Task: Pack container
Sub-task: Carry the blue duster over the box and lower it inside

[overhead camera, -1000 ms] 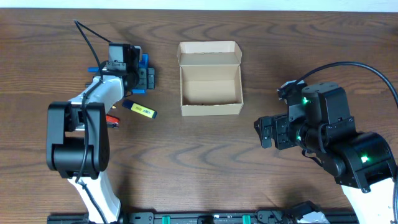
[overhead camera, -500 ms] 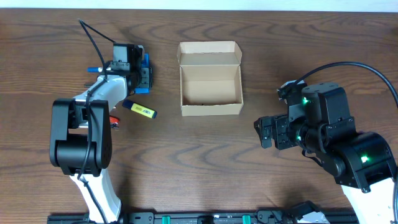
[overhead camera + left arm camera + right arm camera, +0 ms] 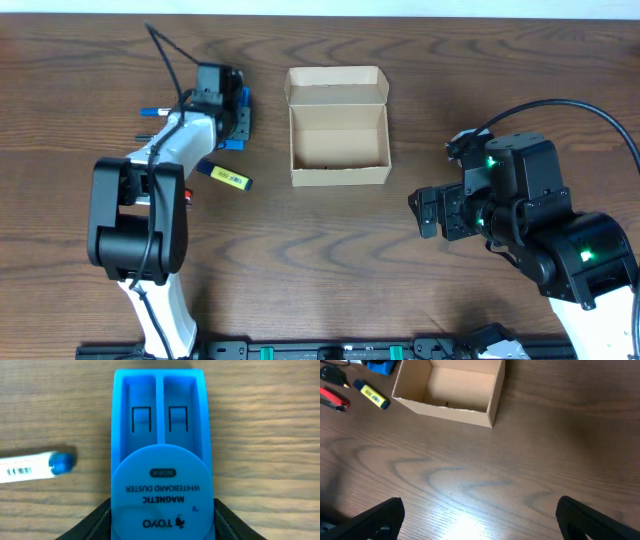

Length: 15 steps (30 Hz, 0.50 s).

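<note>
The duster [image 3: 244, 99] will go up, across and down over the box's bare bottom in my left gripper, turn to lie along the box's longer front side, then be released.
The container [image 3: 338, 140] is an open tan cardboard box at the table's far middle, its flap lid folded back and its inside looking bare. It also shows in the right wrist view [image 3: 450, 390]. My left gripper [image 3: 236, 118] is left of the box, shut on a blue whiteboard duster [image 3: 244, 99]. In the left wrist view the duster [image 3: 160, 450] fills the middle, and the gripper [image 3: 162, 530] has one black finger against each of its sides. My right gripper [image 3: 428, 212] is open and empty over bare table, right of and nearer than the box, with its fingertips [image 3: 375, 520] wide apart.
A yellow highlighter [image 3: 225, 176] lies left of the box's front corner. A white pen with a blue cap [image 3: 30, 466] lies beside the duster. A red pen [image 3: 332, 399] and a black marker [image 3: 332, 377] lie further left.
My left gripper has moved a little right and away, towards the box, carrying the blue duster with it. The right arm has not moved.
</note>
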{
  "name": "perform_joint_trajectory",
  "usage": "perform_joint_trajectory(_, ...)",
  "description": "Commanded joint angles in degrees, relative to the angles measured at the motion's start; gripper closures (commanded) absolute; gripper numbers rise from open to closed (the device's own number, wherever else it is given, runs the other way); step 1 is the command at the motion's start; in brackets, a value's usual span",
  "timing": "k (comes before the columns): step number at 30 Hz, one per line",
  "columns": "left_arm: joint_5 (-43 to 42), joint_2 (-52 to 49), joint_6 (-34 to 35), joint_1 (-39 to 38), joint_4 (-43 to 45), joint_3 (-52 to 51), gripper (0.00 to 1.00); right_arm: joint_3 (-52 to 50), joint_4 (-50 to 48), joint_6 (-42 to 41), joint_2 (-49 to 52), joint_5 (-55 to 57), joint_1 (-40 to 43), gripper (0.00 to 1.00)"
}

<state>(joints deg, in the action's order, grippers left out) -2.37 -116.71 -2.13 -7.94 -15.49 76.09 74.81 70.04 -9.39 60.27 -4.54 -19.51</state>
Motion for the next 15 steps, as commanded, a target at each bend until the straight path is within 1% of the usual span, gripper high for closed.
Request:
perform_joint_trajectory(1, 1.46, 0.85, -2.97, -1.49, -4.83, 7.69, 0.75, -0.15, 0.07, 0.70, 0.00, 0.00, 0.35, 0.01)
perform_joint_trajectory(3, 1.46, 2.01, -3.63, -1.84, -9.49, 11.87, 0.81, -0.15, 0.04, 0.70, 0.00, 0.00, 0.35, 0.01)
perform_joint_trajectory(6, -1.05, 4.74, -6.82, -2.21, -15.30, 16.90, 0.87, -0.15, 0.04, 0.70, 0.00, 0.00, 0.35, 0.01)
perform_joint_trajectory(8, -5.88, 7.23, -12.28, -2.49, -18.43, 18.93, 0.89, -0.15, 0.07, 0.70, 0.00, 0.00, 0.35, 0.01)
perform_joint_trajectory(12, -17.62, 12.59, -26.95, -3.80, -23.02, 19.47, 0.88, -0.15, 0.04, 0.70, 0.00, 0.00, 0.35, 0.01)
perform_joint_trajectory(13, -19.98, 13.46, -31.12, -4.31, -24.46, 19.50, 0.88, -0.15, 0.04, 0.70, 0.00, 0.00, 0.35, 0.01)
perform_joint_trajectory(15, -23.32, 14.32, -37.22, -5.38, -26.77, 19.47, 0.88, -0.15, 0.04, 0.70, 0.00, 0.00, 0.35, 0.01)
